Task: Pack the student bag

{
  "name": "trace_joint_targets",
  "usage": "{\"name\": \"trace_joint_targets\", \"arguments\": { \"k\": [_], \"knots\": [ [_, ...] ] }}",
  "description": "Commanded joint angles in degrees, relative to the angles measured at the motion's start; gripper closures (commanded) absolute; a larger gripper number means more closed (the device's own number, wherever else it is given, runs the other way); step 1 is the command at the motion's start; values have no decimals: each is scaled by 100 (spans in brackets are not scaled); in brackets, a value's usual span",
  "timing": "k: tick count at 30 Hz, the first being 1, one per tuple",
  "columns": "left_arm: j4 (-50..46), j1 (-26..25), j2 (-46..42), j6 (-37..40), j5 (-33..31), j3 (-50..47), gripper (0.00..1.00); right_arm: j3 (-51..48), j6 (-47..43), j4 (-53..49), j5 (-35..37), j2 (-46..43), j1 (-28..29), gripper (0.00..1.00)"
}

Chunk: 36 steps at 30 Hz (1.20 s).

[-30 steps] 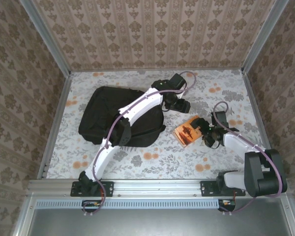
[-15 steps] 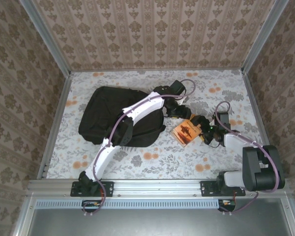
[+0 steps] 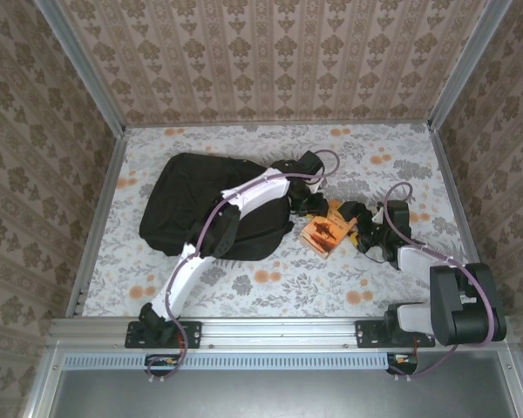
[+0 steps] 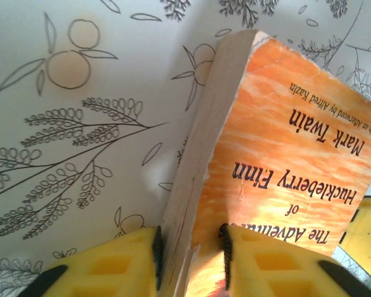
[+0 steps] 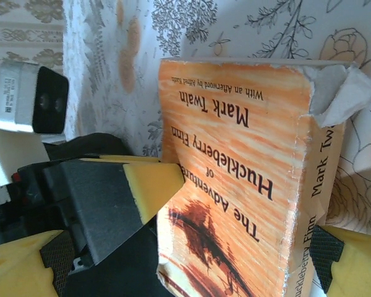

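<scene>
My right gripper should next lower a little over the book, then close so that the book tips spine up and the fingers hold it across the spine's thickness.
The student bag (image 3: 205, 205), a big black backpack, lies on the flowered table left of centre. Just right of it an orange paperback book (image 3: 327, 231) stands tilted up. My left gripper (image 3: 314, 209) reaches across the bag to the book's far corner. In the left wrist view that gripper (image 4: 191, 247) is shut on the book (image 4: 284, 161), one yellow pad on the page edge and the other on the cover. My right gripper (image 3: 359, 233) sits at the book's right side. In the right wrist view it (image 5: 185, 266) stands wide open astride the book (image 5: 235, 185), with one of its pads (image 5: 326, 250) next to the spine.
The flowered table (image 3: 270, 287) is walled by patterned panels on three sides. A metal rail (image 3: 279, 335) with both arm bases runs along the near edge. The left wrist's white camera housing (image 5: 31, 99) shows close beside the book.
My left gripper came down and toward the book and its jaws closed on the book's edge. The right gripper and the book shifted slightly left; the right jaws stayed wide open.
</scene>
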<state>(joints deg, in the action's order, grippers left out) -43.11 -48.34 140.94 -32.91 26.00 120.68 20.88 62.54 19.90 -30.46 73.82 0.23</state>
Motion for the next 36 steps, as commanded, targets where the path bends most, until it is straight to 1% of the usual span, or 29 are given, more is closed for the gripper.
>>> {"name": "trace_joint_targets", "arguments": {
  "k": [1,3,7,9,14,17,22,25,28,30,33,36],
  "knots": [
    [229,-201,66,-112,444,-180,76,12,231,979,-603,-165,101,0],
    [259,-196,80,-125,442,-223,81,16,130,814,-536,-183,107,0],
    [286,-174,122,-154,417,-304,87,65,-289,54,-264,-335,101,0],
    [294,-154,158,-155,416,-361,88,156,-586,-587,-51,-470,100,1],
    [389,-98,182,-164,416,-564,91,346,-1195,-1759,503,-729,90,0],
    [426,-63,182,-146,406,-680,93,601,-1475,-2441,808,-629,85,0],
    [484,-23,153,-85,393,-876,97,959,-1704,-3138,1011,-385,83,0],
    [619,22,122,-93,454,-1076,100,1014,-1773,-3296,1005,-280,83,0],
    [757,70,105,-110,498,-1266,100,942,-1800,-3138,900,-165,87,0],
    [796,89,90,-94,524,-1330,100,896,-1765,-2865,679,9,75,0],
    [804,89,98,-69,551,-1343,100,853,-1567,-2235,145,409,81,1],
    [797,93,100,-62,587,-1311,100,831,-1354,-1642,-184,787,82,6]
  ]
}}
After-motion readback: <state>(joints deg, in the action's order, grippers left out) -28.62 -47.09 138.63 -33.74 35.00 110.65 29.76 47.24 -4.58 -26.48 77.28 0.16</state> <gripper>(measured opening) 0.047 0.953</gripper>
